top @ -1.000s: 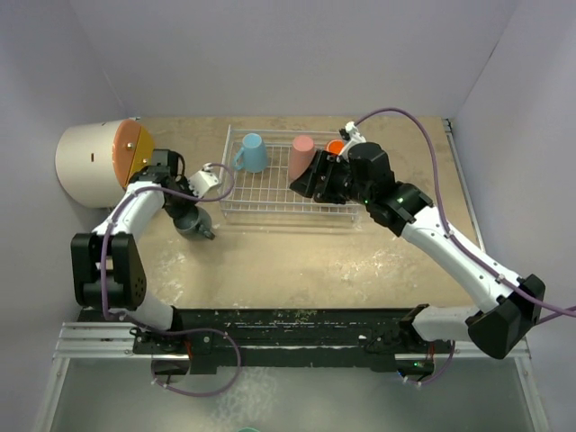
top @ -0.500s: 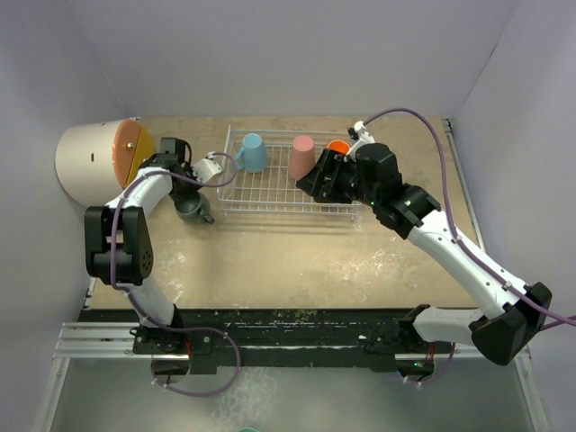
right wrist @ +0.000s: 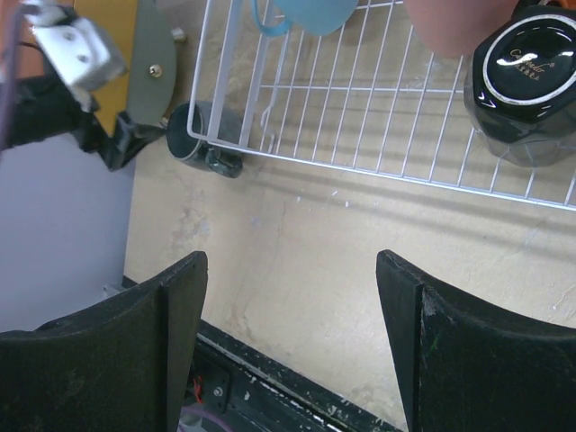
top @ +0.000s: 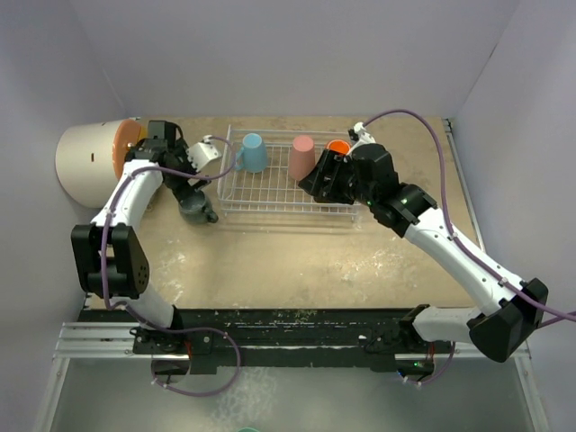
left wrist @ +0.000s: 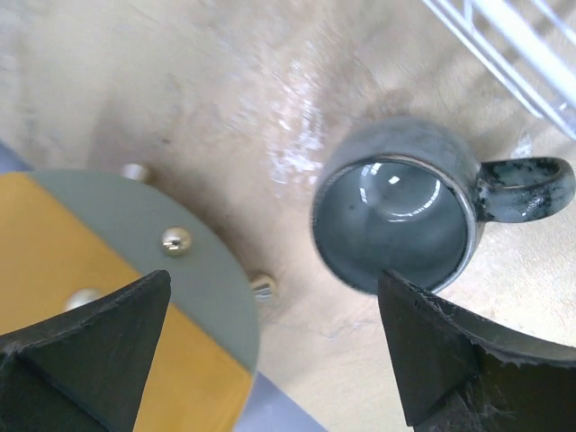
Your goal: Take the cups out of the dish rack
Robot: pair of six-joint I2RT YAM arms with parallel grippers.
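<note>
The left gripper will move outward and to the right in the top view, onto the light blue mug's handle (top: 239, 161), because the handle juts toward this gripper.
The white wire dish rack (top: 270, 193) holds a light blue mug (top: 253, 151), a pink tumbler (top: 302, 157) and an orange mug (top: 338, 147). An upturned black mug (right wrist: 526, 81) stands in the rack (right wrist: 360, 108) too; I see it only in the right wrist view. A grey-teal mug (top: 194, 209) stands upright on the table just left of the rack. My left gripper (top: 189, 189) hovers over that mug (left wrist: 396, 216), open (left wrist: 274, 283) and empty. Above the rack's right part, my right gripper (top: 315, 183) is open (right wrist: 290, 261), holding nothing.
A cream cylinder (top: 85, 162) with an orange and grey face (left wrist: 90, 270) lies at the far left, close to my left arm. The black base rail (top: 288, 328) runs along the near table edge. Pale grey walls close in the sides and back.
My left gripper has opened and let go of the grey-teal mug, which now stands on the table. The left wrist has risen and swung toward the cylinder. My right arm has hardly moved.
</note>
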